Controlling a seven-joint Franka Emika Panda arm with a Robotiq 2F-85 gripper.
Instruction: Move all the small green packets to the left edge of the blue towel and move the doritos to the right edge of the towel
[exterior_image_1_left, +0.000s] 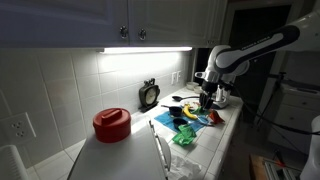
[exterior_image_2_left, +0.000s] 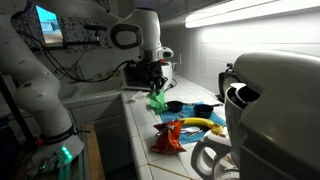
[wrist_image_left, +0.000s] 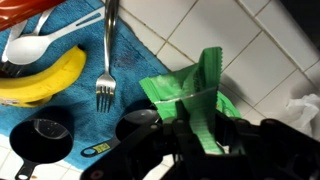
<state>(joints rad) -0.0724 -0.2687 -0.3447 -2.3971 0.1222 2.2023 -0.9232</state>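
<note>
The small green packet (exterior_image_2_left: 157, 100) hangs past the towel's edge, so the robot's gripper should move a little away from the fork, raised over the white tiles, and then open.
My gripper (wrist_image_left: 200, 135) is shut on a small green packet (wrist_image_left: 195, 85) and holds it over the white tiles just off the edge of the blue towel (wrist_image_left: 85, 110). In an exterior view the gripper (exterior_image_2_left: 155, 86) has the green packet (exterior_image_2_left: 157, 100) hanging under it at the far end of the towel (exterior_image_2_left: 185, 131). The red doritos bag (exterior_image_2_left: 165, 140) lies at the towel's near end. In an exterior view, green packets (exterior_image_1_left: 185, 135) show beside the towel (exterior_image_1_left: 196, 118), below the gripper (exterior_image_1_left: 208, 100).
On the towel lie a banana (wrist_image_left: 45, 80), a fork (wrist_image_left: 107, 60), a white spoon (wrist_image_left: 30, 45) and a black measuring cup (wrist_image_left: 45, 135). A round red pot (exterior_image_1_left: 111, 124) stands on a white appliance. A white stand mixer (exterior_image_2_left: 270, 110) fills the near side.
</note>
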